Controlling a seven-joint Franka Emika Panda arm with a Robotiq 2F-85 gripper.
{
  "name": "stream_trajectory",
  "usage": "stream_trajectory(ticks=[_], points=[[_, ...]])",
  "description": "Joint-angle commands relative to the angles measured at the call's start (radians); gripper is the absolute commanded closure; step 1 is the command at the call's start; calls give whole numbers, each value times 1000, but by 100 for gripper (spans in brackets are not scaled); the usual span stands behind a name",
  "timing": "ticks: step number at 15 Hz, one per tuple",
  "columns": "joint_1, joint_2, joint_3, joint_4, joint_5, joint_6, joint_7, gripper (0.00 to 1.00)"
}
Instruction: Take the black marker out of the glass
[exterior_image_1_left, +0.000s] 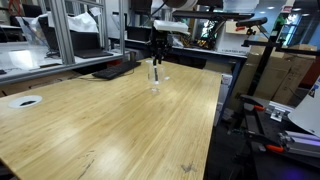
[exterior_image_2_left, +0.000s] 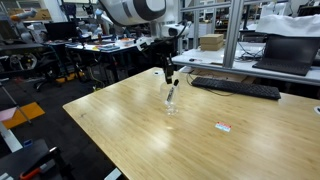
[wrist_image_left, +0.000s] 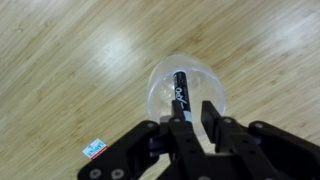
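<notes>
Next, my gripper brings the marker up first, then down onto the bare wood between glass and label (wrist_image_left: 116, 102), then releases it, since its lower part is inside the glass.
The glass (exterior_image_1_left: 154, 80) is a small clear tumbler standing upright on the wooden table (exterior_image_1_left: 110, 130); it also shows in an exterior view (exterior_image_2_left: 171, 103) and in the wrist view (wrist_image_left: 160, 85). The black marker (wrist_image_left: 180, 90) leans inside it, and its whitish-banded upper end reaches up between my fingers. My gripper (wrist_image_left: 192, 108) hangs straight above the glass in both exterior views (exterior_image_1_left: 157, 58) (exterior_image_2_left: 169, 76). Its fingers are drawn close together around the marker's top. The marker's lower part is still inside the glass.
A black keyboard (exterior_image_2_left: 235, 88) lies at the table's far edge, also seen in an exterior view (exterior_image_1_left: 115, 70). A small red-and-white label (exterior_image_2_left: 223, 126) lies on the wood, and also shows in the wrist view (wrist_image_left: 95, 149). A white round object (exterior_image_1_left: 25, 101) sits near a corner.
</notes>
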Motion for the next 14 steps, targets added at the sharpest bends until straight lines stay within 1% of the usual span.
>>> stream_trajectory(ticks=[1,2,3,5,6,7,9,10,11,12,13,14], points=[[2,43,-12,54,14,-12,-40,72],[0,57,-12,65,16,-12,-49,68],[-1,72,-13,80,20,-15,-57,58],[0,95,-16,100,21,-17,-63,57],[0,104,-18,109,21,-17,-64,60],[1,114,-19,117,21,-17,-66,58],[1,131,-20,132,23,-18,-69,60],[0,138,-21,137,24,-19,-70,63],[-1,143,-20,138,26,-15,-72,85],[-1,147,-20,141,28,-14,-74,86],[0,150,-21,140,27,-12,-74,94],[2,150,-22,139,26,-12,-73,99]])
